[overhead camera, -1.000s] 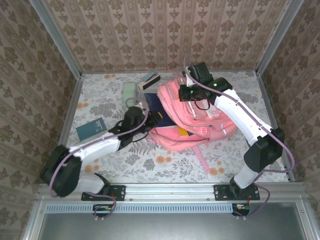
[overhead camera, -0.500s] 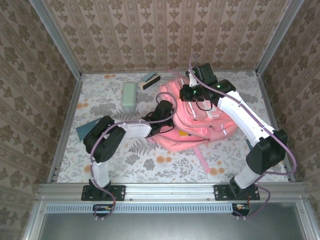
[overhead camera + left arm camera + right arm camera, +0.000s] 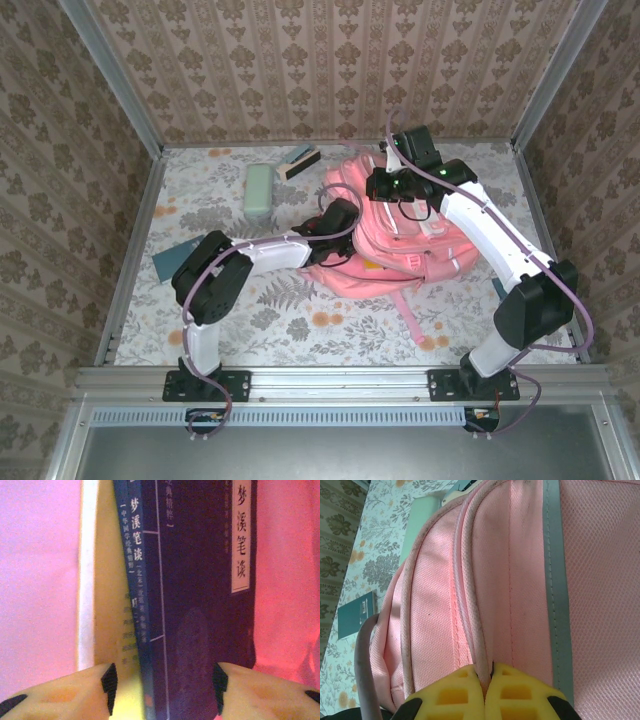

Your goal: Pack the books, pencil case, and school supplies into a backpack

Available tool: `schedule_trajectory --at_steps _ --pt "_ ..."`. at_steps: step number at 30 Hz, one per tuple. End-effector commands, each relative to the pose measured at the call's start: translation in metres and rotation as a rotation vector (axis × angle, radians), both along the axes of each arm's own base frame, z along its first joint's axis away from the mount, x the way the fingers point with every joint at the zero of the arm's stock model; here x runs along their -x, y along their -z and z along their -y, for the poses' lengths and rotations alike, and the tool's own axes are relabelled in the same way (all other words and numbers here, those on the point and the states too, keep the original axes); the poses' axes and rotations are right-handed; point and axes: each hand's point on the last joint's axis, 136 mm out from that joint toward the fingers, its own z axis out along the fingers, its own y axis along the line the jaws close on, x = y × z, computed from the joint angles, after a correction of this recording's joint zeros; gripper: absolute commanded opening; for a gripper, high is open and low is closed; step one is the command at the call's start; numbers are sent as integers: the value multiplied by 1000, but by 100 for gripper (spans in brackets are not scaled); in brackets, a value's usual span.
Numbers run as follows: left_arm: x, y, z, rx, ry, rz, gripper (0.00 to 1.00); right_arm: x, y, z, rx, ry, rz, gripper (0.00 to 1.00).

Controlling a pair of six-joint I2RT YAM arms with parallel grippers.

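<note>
Next, my right gripper moves back toward the backpack's opening, on the teal booklet's side, and releases the backpack's rim, since books rest inside.
The pink backpack (image 3: 405,250) lies at mid-table with its mouth facing left. My left gripper (image 3: 340,217) reaches into that mouth. In the left wrist view its jaws (image 3: 164,687) stand open, with a dark navy book (image 3: 200,605) and an orange-yellow book (image 3: 107,605) lying between and beyond the pads inside pink fabric. My right gripper (image 3: 385,186) is shut on the backpack's white-piped rim (image 3: 470,605), its fingertips (image 3: 488,680) pinching it. The mint-green pencil case (image 3: 260,188) and the stapler-like block (image 3: 300,160) lie at the back left. The teal booklet (image 3: 168,260) lies at the left.
A pink strap (image 3: 408,318) trails from the backpack toward the near edge. Metal rails (image 3: 135,240) and patterned walls close in the floral table (image 3: 300,320) on three sides. The teal booklet (image 3: 356,615) and the pencil case (image 3: 422,517) also show past the backpack in the right wrist view.
My left arm has swung right and carried the navy book into the backpack's mouth, then its jaws opened. The right gripper kept its hold on the rim, shifting slightly right.
</note>
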Motion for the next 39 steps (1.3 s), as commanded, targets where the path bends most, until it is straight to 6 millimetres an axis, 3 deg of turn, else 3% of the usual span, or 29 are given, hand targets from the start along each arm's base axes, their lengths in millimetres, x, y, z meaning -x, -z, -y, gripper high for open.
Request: schedule_trajectory --at_steps 1,5,8,11,18,25,33,39 --pt "2 -6 4 -37 35 24 44 1 -49 -13 -119 -35 123 0" --pt "0 -17 30 27 100 51 34 2 -45 -14 -121 -37 108 0" --pt "1 -23 50 85 151 59 32 3 -44 -14 -121 -37 108 0" --pt "5 -19 52 77 164 41 34 2 -42 -13 -115 -37 103 0" --pt "10 -27 -3 -7 121 51 52 4 -22 -6 -72 -32 83 0" --pt "33 -42 -62 -155 174 74 59 11 9 -2 -28 -35 48 0" --pt "40 -59 -159 -314 78 66 69 24 53 -8 69 -73 -2 0" --pt "31 -66 -236 -362 -59 49 76 32 80 -22 128 -111 -22 14"
